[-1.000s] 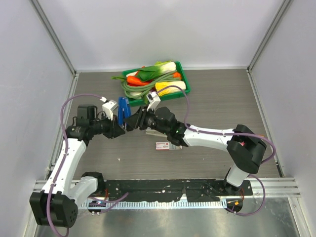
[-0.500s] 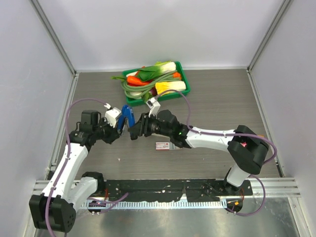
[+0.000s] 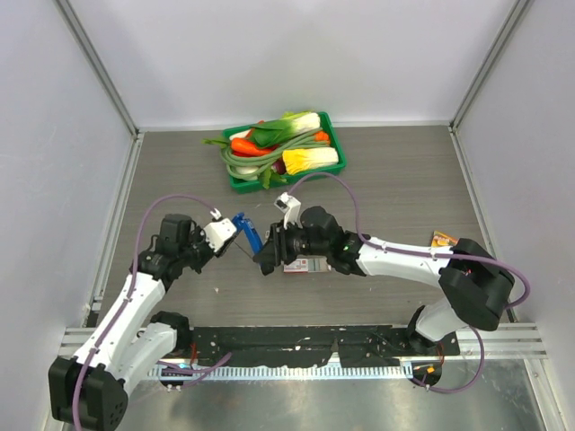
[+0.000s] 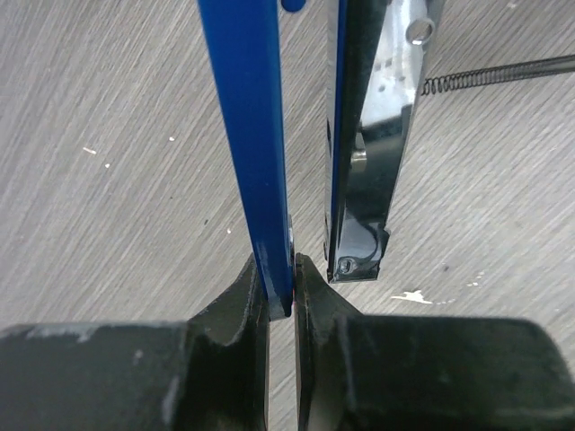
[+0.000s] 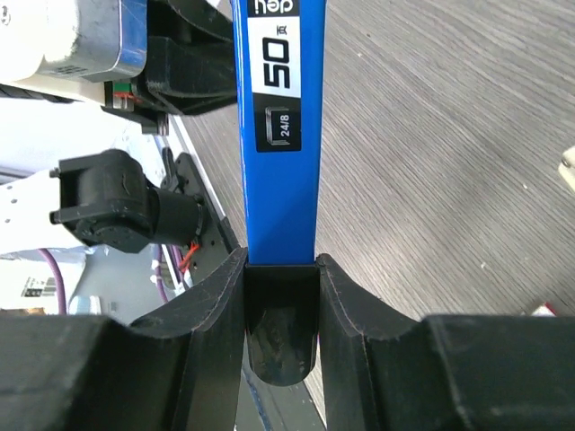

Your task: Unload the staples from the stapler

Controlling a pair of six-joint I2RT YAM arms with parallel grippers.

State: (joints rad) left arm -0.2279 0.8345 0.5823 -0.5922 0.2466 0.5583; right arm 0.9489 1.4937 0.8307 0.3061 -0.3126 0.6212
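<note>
The stapler [image 3: 246, 232] goes to the left in the top view next while being lowered to the table, and my right gripper will release it on the tabletop clear of the staple box.
The blue stapler [image 3: 246, 232] hangs above the table between both grippers. My left gripper [image 3: 233, 228] is shut on its thin blue top cover [image 4: 247, 135], pinched edge-on at the fingertips [image 4: 281, 274]. Beside the cover, swung apart from it, is the shiny metal magazine [image 4: 377, 153], with a stretched spring [image 4: 503, 72] running off to the right. My right gripper [image 3: 269, 253] is shut on the stapler's black rear end [image 5: 281, 314], and the blue body [image 5: 280, 135] marked "50" and "24/8" runs away from it. The staples are hidden from every view.
A red-and-white staple box [image 3: 301, 265] lies on the table just under the right arm. A green tray [image 3: 328, 126] of toy vegetables stands at the back centre. A small orange item [image 3: 442, 239] sits by the right arm's elbow.
Both grippers have carried the stapler toward the near edge and slightly right. The left gripper's fingers have stayed shut on the blue cover.
</note>
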